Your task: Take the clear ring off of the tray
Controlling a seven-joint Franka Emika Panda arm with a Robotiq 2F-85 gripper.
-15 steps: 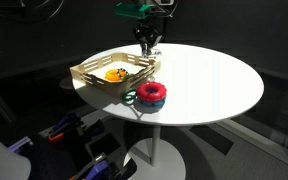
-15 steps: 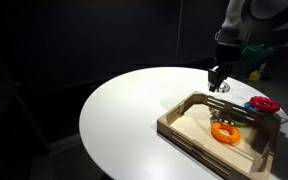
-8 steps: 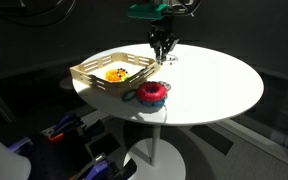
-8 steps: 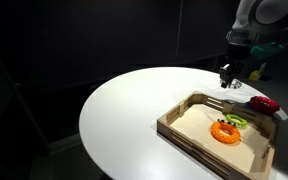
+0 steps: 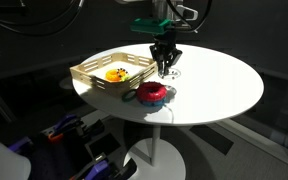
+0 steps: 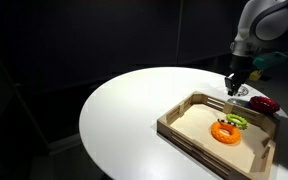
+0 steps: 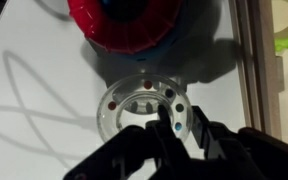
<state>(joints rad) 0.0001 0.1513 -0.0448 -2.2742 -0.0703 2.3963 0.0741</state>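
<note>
The gripper should move down next and let go of the clear ring (image 7: 109,108) on the bare white table beside the red ring, because that open spot is below the gripper.
The clear ring (image 7: 109,108) is off the tray, low over the white table beside the tray's wooden side (image 7: 249,60). My gripper (image 7: 180,118) straddles the ring's rim, one finger inside the hole and one outside, shut on it. In both exterior views the gripper (image 5: 165,64) (image 6: 233,86) hangs low over the table just past the tray (image 5: 96,69) (image 6: 189,128); the clear ring shows there as a faint circle with coloured dots at the gripper's fingers. The thick red ring (image 5: 151,92) (image 6: 264,103) (image 7: 124,25) lies on the table close by.
Inside the tray lie an orange ring (image 6: 225,131) (image 5: 115,73) and a green piece (image 6: 235,121). The round white table (image 5: 219,80) ends not far beyond the red ring. The surroundings are dark.
The gripper has moved from above the tray's corner out past its side, toward the red ring, and has come down toward the table.
</note>
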